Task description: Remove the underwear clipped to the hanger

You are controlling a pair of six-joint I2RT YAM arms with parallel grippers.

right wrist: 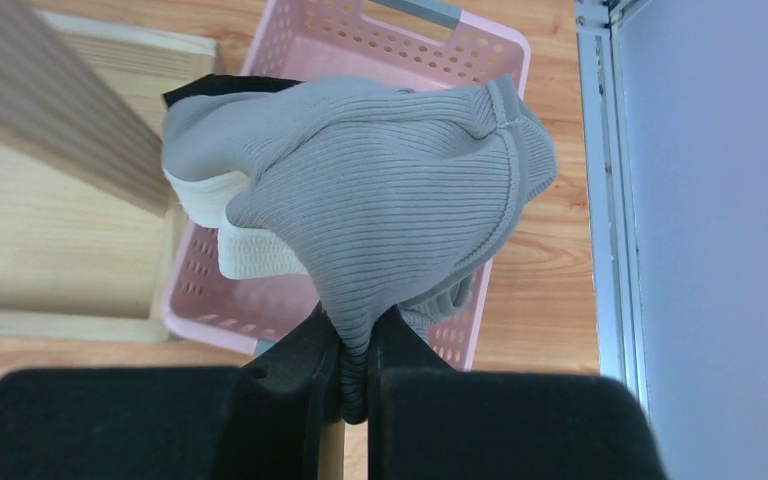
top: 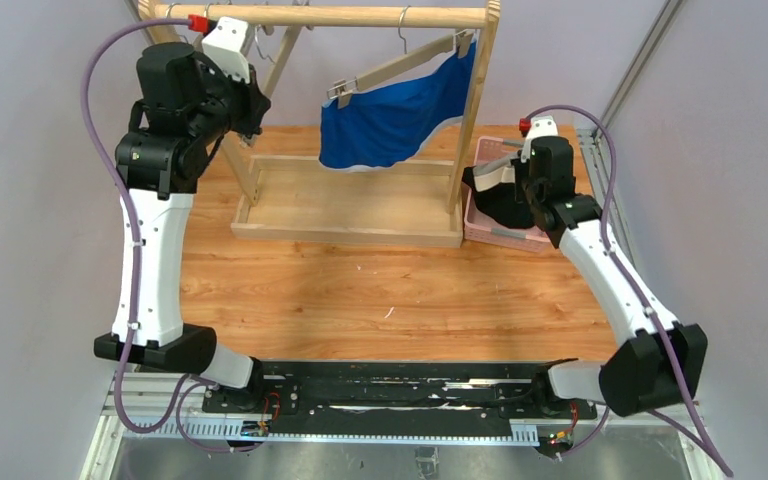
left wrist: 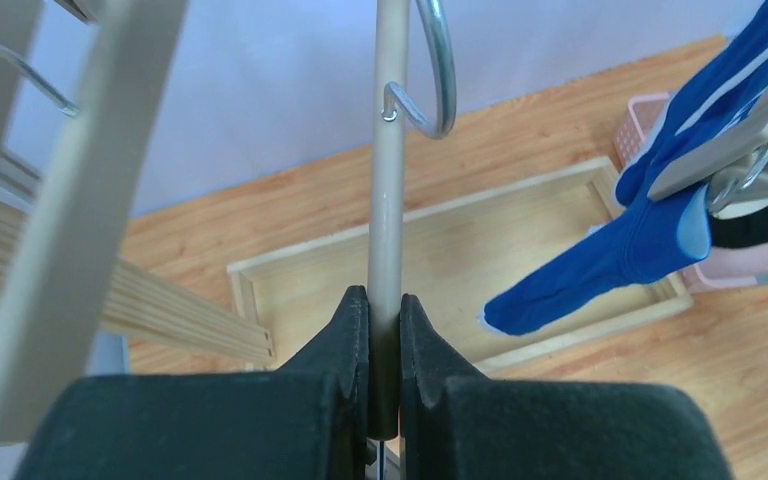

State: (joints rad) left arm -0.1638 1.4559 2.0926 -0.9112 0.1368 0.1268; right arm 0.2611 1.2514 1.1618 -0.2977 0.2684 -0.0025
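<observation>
The grey underwear [right wrist: 400, 190] is hanging above the basket with the black underwear in it. My right gripper needs to move down into the pink basket next and let go of it.
The royal blue underwear [top: 385, 122] hangs clipped to a wooden hanger [top: 400, 68] on the rack's top rail; it also shows in the left wrist view [left wrist: 650, 240]. My left gripper [left wrist: 385, 300] is raised at the rack's left end [top: 248, 108] and is shut on a pale hanger rod [left wrist: 387, 180] with a metal hook [left wrist: 438, 80]. My right gripper [right wrist: 355, 345] is shut on the grey underwear [right wrist: 400, 190], paler waistband [right wrist: 255, 255] hanging down, above the pink basket [right wrist: 480, 45]. The black underwear [right wrist: 210, 88] peeks out behind it, in the basket [top: 505, 205].
The wooden rack has a top rail [top: 340, 15], slanted posts and a tray-like base [top: 350, 205] on the wooden table. The pink basket [top: 480, 232] stands right of the base. Walls and a metal frame [right wrist: 605, 180] close in on the right.
</observation>
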